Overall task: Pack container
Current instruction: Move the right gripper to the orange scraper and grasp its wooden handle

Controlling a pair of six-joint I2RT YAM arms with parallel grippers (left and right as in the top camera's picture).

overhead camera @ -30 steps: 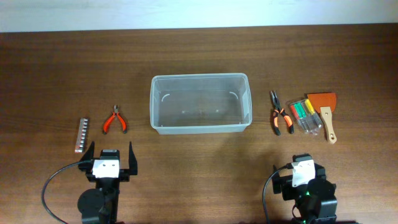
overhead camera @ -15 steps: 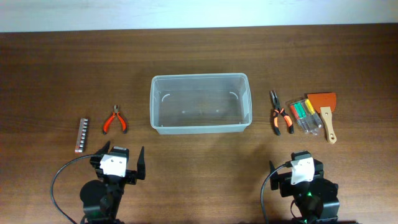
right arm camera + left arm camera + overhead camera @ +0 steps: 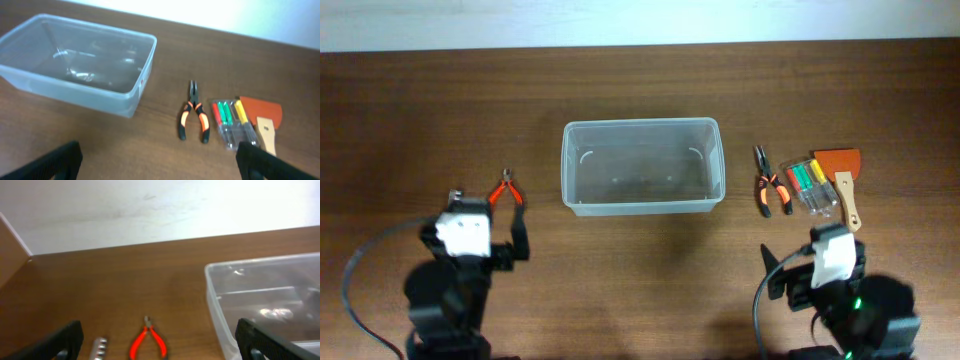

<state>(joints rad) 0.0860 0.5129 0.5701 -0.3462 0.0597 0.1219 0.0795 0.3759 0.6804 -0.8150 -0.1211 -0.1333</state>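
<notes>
Next, my right gripper will move outward and down onto the scraper's wooden handle [image 3: 843, 180] [image 3: 265, 123] beside the orange blade, as that handle lies outward of and below the gripper's fingers.
The clear plastic container [image 3: 640, 167] stands empty at the table's middle; it also shows in the left wrist view [image 3: 260, 300] and the right wrist view [image 3: 75, 60]. My left gripper [image 3: 485, 215] is open and empty, just short of the red pliers [image 3: 507, 190]. In the left wrist view the red pliers [image 3: 148, 340] lie ahead between the spread fingers of my left gripper [image 3: 160, 350]. My right gripper [image 3: 812, 250] is open and empty, short of the tools on the right; it also shows in its own view [image 3: 160, 167].
A metal bit holder [image 3: 99, 347] lies left of the red pliers, hidden under my left arm from overhead. Right of the container lie orange-black pliers [image 3: 770, 187], a clear case of screwdrivers [image 3: 810, 185] and a scraper [image 3: 842, 180] with a wooden handle.
My left arm has mainly risen. My right arm has mainly risen. Nothing was taken hold of.
</notes>
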